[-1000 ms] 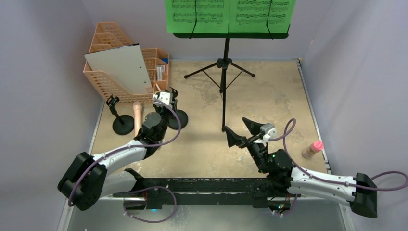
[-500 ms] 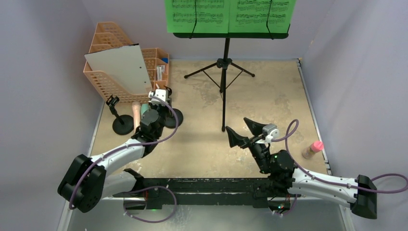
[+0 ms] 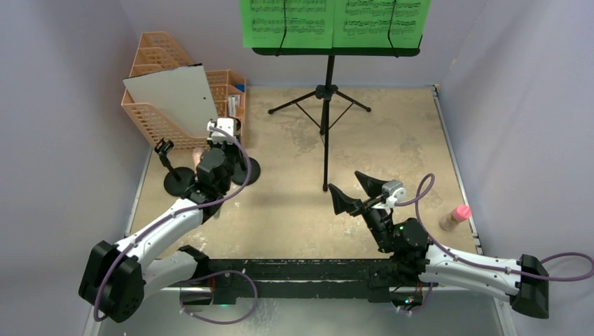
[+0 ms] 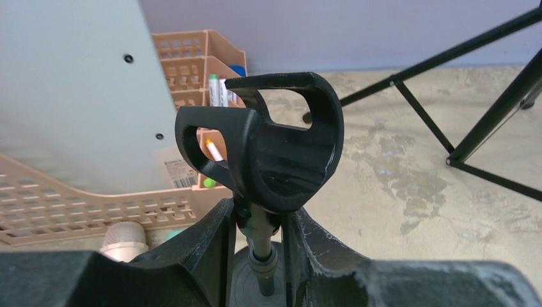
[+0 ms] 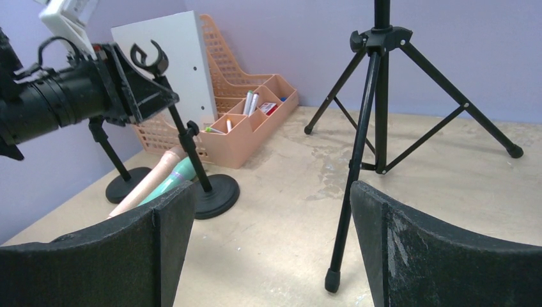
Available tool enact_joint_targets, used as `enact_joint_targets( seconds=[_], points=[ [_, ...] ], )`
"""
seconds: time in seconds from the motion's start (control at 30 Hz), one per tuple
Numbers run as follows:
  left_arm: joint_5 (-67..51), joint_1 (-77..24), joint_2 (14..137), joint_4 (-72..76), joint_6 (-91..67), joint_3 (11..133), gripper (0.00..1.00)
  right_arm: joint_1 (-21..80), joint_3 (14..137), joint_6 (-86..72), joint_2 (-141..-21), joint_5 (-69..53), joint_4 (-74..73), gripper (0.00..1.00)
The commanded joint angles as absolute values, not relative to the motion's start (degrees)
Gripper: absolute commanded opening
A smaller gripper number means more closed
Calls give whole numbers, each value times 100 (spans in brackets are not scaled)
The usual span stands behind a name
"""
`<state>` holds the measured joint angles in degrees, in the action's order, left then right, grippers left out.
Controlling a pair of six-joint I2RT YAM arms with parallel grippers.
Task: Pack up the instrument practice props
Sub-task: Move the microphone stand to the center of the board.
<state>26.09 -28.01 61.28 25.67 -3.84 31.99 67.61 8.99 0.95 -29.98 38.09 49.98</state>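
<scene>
My left gripper will next lower the base of the stem onto the table, slightly toward the second holder, closer to the mint microphone, and then open.
My left gripper [image 4: 255, 240] is shut on the thin stem of a small black round-based holder [image 4: 275, 160], just under its clip. In the right wrist view that holder [image 5: 192, 150] leans left with its base on the table. A second holder [image 3: 177, 180] stands to its left. The pink microphone [image 5: 148, 180] and the mint microphone [image 5: 177, 174] lie between the two bases, mostly hidden under my left arm from above. The black music desk [image 3: 336, 50] carries two green pages [image 3: 284, 21] on its tripod [image 3: 326, 91]. My right gripper [image 3: 348, 185] hangs open near the stand's front leg, holding nothing.
An orange mesh organizer [image 3: 157, 119] with a grey-white board [image 3: 175, 101] leaning in it stands at the back left, close behind my left gripper. A small pink-capped bottle [image 3: 455, 217] lies at the right edge. Purple walls enclose the table.
My left gripper has moved left and towards the organizer, keeping hold of the holder, whose base slid a little left on the table. The right arm has barely moved.
</scene>
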Motion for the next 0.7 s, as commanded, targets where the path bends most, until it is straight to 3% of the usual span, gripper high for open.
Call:
enact_joint_targets(
  seconds=[0.0,0.23,0.67],
  points=[
    [3027,-2692,5732,2135,-297,3660,0,6794,896,89,-2963,3956,5141,91],
    [3251,-2648,5456,1733,-264,3682,0,6793,896,80,-2927,3915,5126,91],
    [3074,-2619,5891,2271,-899,2981,3,6792,896,79,-2933,3907,5124,91]
  ],
)
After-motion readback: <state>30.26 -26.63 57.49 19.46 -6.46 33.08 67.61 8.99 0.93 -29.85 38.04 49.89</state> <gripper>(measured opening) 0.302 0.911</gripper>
